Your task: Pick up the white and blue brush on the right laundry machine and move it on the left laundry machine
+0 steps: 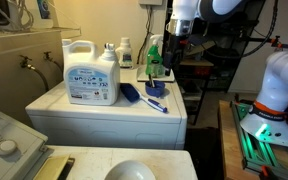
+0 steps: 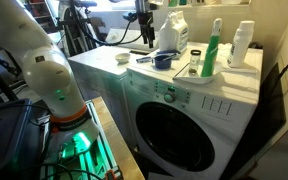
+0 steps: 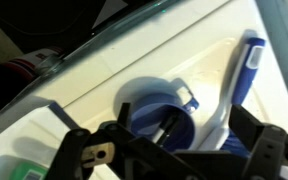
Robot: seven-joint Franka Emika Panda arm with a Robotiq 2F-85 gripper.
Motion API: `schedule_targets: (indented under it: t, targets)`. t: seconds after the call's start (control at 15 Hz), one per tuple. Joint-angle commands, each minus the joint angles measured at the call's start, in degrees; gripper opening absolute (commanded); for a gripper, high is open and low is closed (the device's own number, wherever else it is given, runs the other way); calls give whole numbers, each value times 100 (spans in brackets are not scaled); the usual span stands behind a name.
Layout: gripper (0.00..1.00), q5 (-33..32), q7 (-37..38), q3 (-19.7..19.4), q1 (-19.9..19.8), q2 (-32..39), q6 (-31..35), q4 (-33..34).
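Note:
My fingers are above the blue cup. Next I should move my gripper past the cup, then lower my gripper onto the brush's white neck.
The white and blue brush lies on the right laundry machine, dark blue head toward the detergent jug and handle toward the front edge. It also shows in an exterior view and in the wrist view. A blue cup stands beside the handle. My gripper hangs above that end of the machine, open and empty; in the wrist view its fingers spread over the cup and the brush. The left laundry machine, with a round knob, is at the lower left.
A large detergent jug, a green spray bottle and white bottles stand on the same top. A wall pipe and hoses are behind. The robot base stands beside the machine.

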Motion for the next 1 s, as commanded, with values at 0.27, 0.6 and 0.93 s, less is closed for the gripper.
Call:
schedule_targets:
  t: [0.27,0.6,0.93]
  targets:
    - [100,162,1346,327,501,702,163,685]
    - [100,37,1460,352,554,841,426,657]
    - [100,-270,1336,357,667,1210,1523,550]
